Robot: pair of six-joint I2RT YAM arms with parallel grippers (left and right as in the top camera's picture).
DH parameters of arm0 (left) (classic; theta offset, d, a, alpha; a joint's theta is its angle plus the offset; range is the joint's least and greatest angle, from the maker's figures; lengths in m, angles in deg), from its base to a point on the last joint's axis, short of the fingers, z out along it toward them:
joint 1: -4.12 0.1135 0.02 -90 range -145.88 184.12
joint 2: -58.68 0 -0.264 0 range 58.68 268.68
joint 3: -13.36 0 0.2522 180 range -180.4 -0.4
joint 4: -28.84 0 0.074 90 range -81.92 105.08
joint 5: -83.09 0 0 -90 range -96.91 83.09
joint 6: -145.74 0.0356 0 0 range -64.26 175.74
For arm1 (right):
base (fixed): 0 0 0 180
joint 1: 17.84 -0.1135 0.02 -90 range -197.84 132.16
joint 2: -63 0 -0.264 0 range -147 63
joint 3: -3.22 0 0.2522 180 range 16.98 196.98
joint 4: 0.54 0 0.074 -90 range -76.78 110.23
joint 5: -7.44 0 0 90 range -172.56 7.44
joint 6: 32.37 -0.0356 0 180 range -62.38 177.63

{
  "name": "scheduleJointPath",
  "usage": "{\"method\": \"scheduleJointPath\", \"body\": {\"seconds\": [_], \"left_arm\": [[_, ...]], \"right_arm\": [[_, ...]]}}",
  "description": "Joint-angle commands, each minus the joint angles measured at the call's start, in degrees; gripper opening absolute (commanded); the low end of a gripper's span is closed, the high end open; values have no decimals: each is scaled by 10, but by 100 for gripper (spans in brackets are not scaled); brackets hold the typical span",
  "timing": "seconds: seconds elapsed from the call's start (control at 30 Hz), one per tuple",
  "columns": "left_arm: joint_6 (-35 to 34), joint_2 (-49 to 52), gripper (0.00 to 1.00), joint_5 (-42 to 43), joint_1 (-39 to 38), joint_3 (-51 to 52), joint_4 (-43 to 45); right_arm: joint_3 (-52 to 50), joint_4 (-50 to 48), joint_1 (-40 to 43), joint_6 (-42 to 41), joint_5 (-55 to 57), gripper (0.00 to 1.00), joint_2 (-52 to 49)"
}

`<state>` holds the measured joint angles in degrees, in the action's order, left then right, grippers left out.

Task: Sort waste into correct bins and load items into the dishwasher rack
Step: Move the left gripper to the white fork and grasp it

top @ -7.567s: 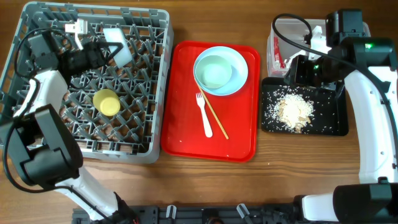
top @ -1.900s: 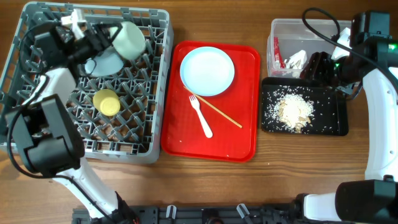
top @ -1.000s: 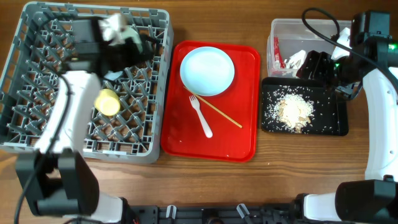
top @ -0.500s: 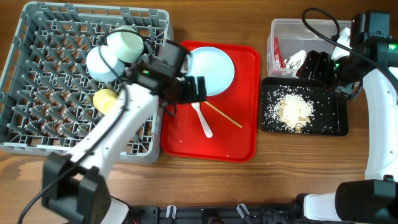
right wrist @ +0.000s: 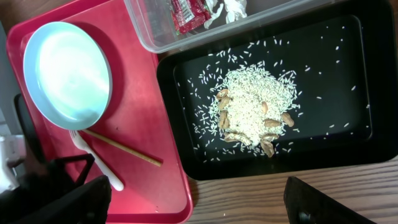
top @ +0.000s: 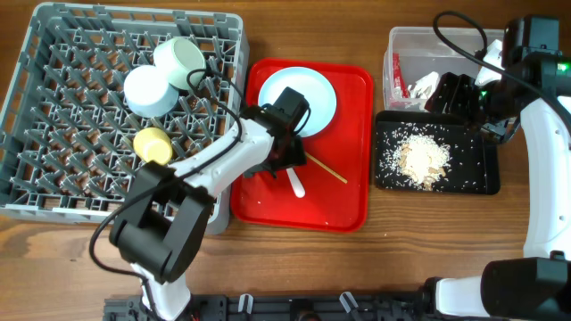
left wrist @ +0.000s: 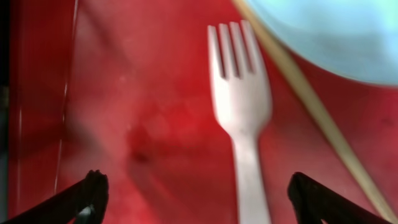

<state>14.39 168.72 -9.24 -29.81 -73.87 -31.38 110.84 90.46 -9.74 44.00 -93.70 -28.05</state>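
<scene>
The white fork has its broad head (left wrist: 241, 93) slightly farther from my base, so next my left gripper will move down and slide slightly away from my base along the fork onto its head.
My left gripper (top: 282, 163) hovers open low over the white fork (left wrist: 239, 93), whose handle runs between its fingers (left wrist: 93, 193) untouched. A wooden chopstick (left wrist: 317, 112) lies beside the fork, and the mint plate (top: 299, 100) sits just behind. Two mint bowls (top: 147, 89) and a yellow cup (top: 152, 144) rest in the grey dishwasher rack (top: 125, 217). The clear tub (top: 437, 40) holds the red wrapper (right wrist: 186, 12) and white tissue (right wrist: 230, 7). Rice scraps (right wrist: 255, 112) fill the black tray (top: 477, 178). My right gripper (top: 451, 98) hangs open and empty above the tub's front edge.
Plate, fork and chopstick all lie on a large red serving tray (top: 303, 209) between the rack and the bins. Bare wooden tabletop (top: 401, 241) runs along the front. My left arm (top: 214, 160) crosses the rack's right edge.
My left arm swung from the rack, where it left the bowls, to the red tray and dropped low over the fork. The right arm stayed still.
</scene>
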Motion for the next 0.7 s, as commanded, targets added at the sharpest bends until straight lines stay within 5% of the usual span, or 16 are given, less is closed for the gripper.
{"method": "scheduleJointPath", "body": {"seconds": [0.0, 0.2, 0.3, 0.47, 0.67], "left_arm": [[-16, 24, 87, -17, 18, 4, 15], [-16, 51, 83, -16, 23, 4, 47], [-16, 55, 62, -16, 23, 4, 56], [-16, 55, 42, -12, 23, 4, 60], [-16, 55, 39, 15, 23, 4, 88]], "right_arm": [[9, 2, 2, 1, -5, 90, 5], [9, 2, 2, 1, -5, 89, 5], [9, 2, 2, 1, -5, 89, 5], [9, 3, 2, 2, -5, 89, 5], [9, 4, 2, 1, -5, 89, 5]]}}
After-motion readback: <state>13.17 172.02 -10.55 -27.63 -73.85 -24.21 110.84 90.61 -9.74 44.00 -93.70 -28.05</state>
